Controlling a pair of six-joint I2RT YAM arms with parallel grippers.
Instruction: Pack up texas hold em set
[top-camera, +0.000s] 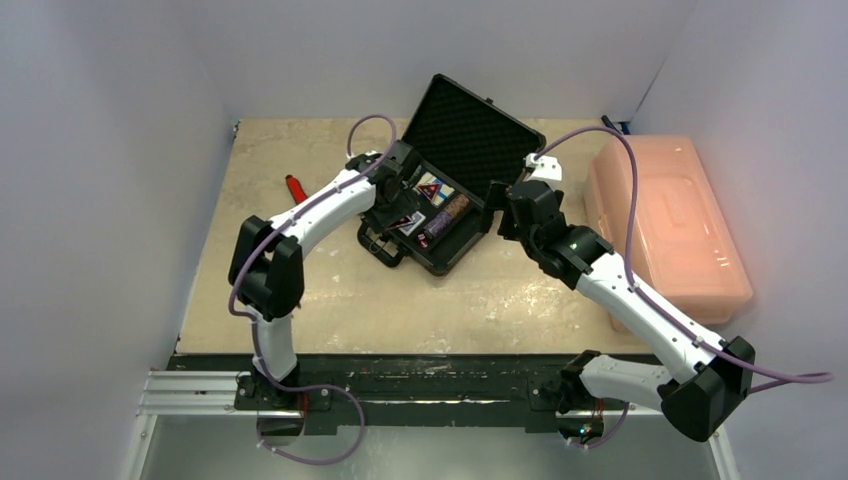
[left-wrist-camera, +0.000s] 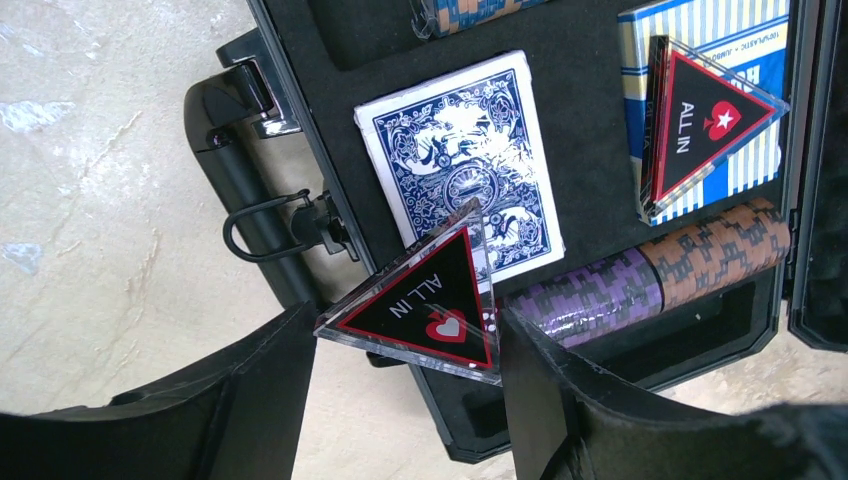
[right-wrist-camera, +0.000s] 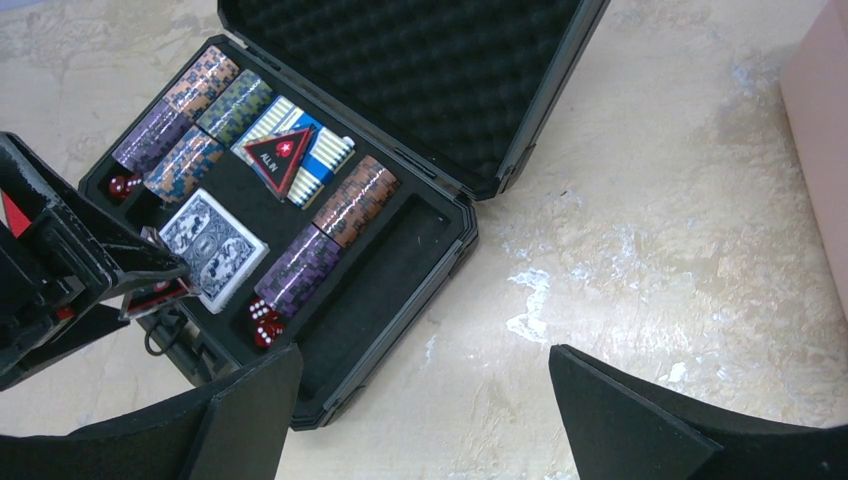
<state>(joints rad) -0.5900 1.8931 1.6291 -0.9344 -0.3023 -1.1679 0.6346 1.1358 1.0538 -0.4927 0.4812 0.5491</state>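
Observation:
My left gripper should next move over the blue deck (top-camera: 413, 222) (left-wrist-camera: 462, 168), go down and let go of the button, because the striped deck has a button on it and the other deck is bare.
The black briefcase (top-camera: 470, 130) lies open mid-table with its foam lid up. In its tray are a blue card deck (left-wrist-camera: 460, 165), a striped deck with a triangular "ALL IN" button (left-wrist-camera: 705, 120) on it, chip stacks (left-wrist-camera: 650, 275) and red dice (right-wrist-camera: 265, 322). My left gripper (left-wrist-camera: 405, 370) is shut on a second triangular red-black button (left-wrist-camera: 425, 310) and holds it tilted above the case's handle edge, beside the blue deck. My right gripper (right-wrist-camera: 425, 400) is open and empty, above the table beside the case's near right side.
A large pink translucent bin (top-camera: 665, 225) stands at the right, close behind my right arm. A red-handled tool (top-camera: 296, 188) lies on the table left of the case. The case handle (left-wrist-camera: 235, 190) juts out on the left side.

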